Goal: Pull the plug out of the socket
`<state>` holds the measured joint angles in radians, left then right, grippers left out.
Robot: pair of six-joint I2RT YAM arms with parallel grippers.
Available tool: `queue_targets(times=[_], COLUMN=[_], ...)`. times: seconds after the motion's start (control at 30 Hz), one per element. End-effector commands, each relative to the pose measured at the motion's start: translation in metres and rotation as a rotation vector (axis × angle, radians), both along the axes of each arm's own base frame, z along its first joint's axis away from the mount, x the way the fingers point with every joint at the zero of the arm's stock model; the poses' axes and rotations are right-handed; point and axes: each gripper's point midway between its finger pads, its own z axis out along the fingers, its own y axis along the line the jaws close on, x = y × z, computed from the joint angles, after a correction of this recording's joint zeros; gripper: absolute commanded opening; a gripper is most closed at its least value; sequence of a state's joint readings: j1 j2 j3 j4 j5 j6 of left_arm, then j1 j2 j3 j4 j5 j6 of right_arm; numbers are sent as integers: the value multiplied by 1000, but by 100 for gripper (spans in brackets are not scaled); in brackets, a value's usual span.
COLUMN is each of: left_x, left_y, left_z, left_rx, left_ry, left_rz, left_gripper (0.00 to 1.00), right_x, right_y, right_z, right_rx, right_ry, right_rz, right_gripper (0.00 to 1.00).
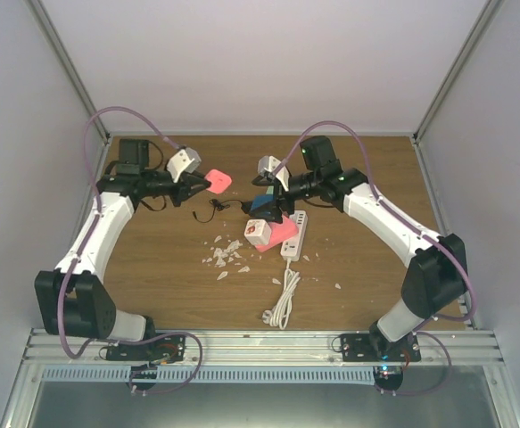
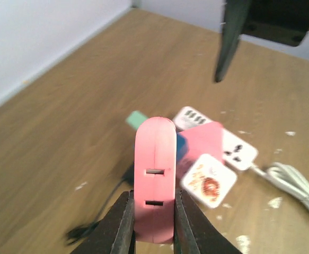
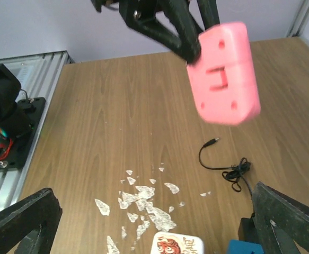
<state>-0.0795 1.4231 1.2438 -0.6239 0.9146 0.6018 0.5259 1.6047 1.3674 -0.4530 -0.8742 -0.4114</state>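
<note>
I will next swing my left gripper to its left in the top view and down to the clear wood by the wall, to set down the plug it has already pulled free.
My left gripper (image 1: 204,185) is shut on a pink plug (image 1: 218,181) and holds it in the air, apart from the socket strip. In the left wrist view the pink plug (image 2: 154,174) stands upright between the shut fingers (image 2: 121,222), its two slots facing the camera. The white socket strip (image 1: 296,234) lies on the table with a second pink plug on it, and a blue plug (image 1: 261,205) (image 1: 283,234) and a white tiger-print plug (image 1: 258,231) beside it. My right gripper (image 1: 273,194) hovers open above the blue plug. The right wrist view shows its fingers (image 3: 21,222) wide apart and empty.
A thin black cable (image 3: 226,166) lies on the wood to the left of the strip. White flakes (image 3: 143,203) are scattered in front of it. The strip's white cord (image 1: 286,299) is coiled toward the near edge. White walls enclose the table on three sides.
</note>
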Motion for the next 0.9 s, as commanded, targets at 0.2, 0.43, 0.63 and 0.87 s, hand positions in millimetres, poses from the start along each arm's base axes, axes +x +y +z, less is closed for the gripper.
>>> queue_targets(times=[0.2, 0.43, 0.63, 0.87], left_x=[56, 84, 121, 162], left_y=[97, 158, 227, 273], left_z=[12, -23, -56, -82], left_rx=[252, 559, 789, 926], left_ry=[-253, -338, -363, -387], left_rz=[357, 376, 491, 561], left_gripper=[0, 0, 0, 0], right_x=[24, 28, 31, 37], right_y=[-1, -3, -5, -6], right_z=[21, 17, 14, 8], right_rx=[18, 2, -13, -36], right_ry=[-98, -121, -143, -147], right_rz=[-51, -60, -69, -90], right_gripper=[100, 100, 100, 100])
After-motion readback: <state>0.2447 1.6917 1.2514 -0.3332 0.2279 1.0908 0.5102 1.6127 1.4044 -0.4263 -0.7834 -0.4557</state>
